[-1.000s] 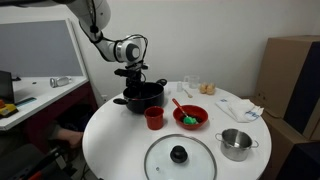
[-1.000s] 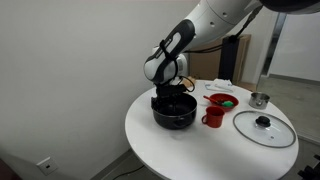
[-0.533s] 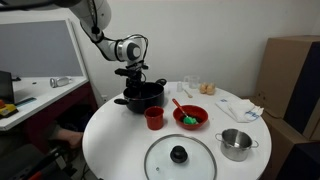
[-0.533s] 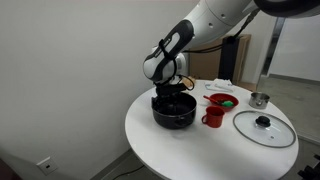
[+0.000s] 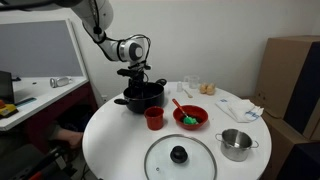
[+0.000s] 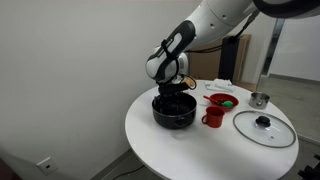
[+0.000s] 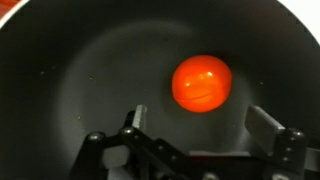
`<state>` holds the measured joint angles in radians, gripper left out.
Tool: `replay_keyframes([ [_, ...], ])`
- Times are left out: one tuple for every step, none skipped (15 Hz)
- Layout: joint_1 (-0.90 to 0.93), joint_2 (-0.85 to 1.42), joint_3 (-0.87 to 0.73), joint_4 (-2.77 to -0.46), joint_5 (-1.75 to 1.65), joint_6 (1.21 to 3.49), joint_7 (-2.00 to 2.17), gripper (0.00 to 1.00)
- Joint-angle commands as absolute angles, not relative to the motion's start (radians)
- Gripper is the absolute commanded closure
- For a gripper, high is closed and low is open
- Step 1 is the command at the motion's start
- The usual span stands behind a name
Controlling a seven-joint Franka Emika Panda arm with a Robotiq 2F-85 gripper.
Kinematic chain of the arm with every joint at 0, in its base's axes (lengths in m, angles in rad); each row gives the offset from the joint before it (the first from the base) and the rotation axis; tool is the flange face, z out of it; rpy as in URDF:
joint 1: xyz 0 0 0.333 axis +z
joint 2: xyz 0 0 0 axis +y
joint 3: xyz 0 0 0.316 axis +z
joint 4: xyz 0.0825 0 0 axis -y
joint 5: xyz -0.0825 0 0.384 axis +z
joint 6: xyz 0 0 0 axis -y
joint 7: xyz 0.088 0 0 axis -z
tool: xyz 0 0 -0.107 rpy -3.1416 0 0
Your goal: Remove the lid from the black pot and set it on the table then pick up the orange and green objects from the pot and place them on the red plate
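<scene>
The orange object is on the pot's bottom, below my gripper. I will lower my gripper's open fingers into the uncovered pot next, one on each side of the orange object, and close them.
The black pot stands uncovered at the edge of the round white table. The glass lid lies flat on the table. My gripper hangs inside the pot. In the wrist view the gripper is open and empty, its fingers just below the orange object on the pot's dark floor. The green object lies in the red plate beside the red spoon.
A small red cup stands between pot and plate. A small steel pot sits near the table's rim. Glasses and a white cloth are at the back. A desk and cardboard boxes flank the table.
The gripper has shifted very slightly inside the pot. Nothing on the table has moved.
</scene>
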<state>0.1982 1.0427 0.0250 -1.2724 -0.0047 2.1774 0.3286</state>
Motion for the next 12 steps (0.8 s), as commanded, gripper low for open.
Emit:
replay_keyframes([
  [0.181, 1.027, 0.015, -1.293, 0.016, 2.187, 0.326, 0.00],
  [0.179, 1.029, 0.013, -1.294, 0.014, 2.190, 0.329, 0.00],
  [0.176, 1.033, 0.012, -1.295, 0.014, 2.192, 0.328, 0.00],
  [0.176, 1.036, 0.012, -1.294, 0.012, 2.190, 0.330, 0.00],
  [0.177, 1.037, 0.011, -1.296, 0.011, 2.191, 0.330, 0.00],
  [0.179, 1.040, 0.011, -1.296, 0.011, 2.192, 0.331, 0.00],
  [0.181, 1.044, 0.011, -1.295, 0.010, 2.194, 0.332, 0.00],
  [0.185, 1.049, 0.010, -1.293, 0.007, 2.197, 0.333, 0.00],
  [0.188, 1.053, 0.011, -1.291, 0.006, 2.201, 0.332, 0.00],
  [0.192, 1.056, 0.011, -1.290, 0.004, 2.205, 0.332, 0.00],
  [0.197, 1.059, 0.010, -1.289, 0.002, 2.207, 0.334, 0.00],
  [0.202, 1.062, 0.008, -1.288, 0.000, 2.213, 0.334, 0.00],
])
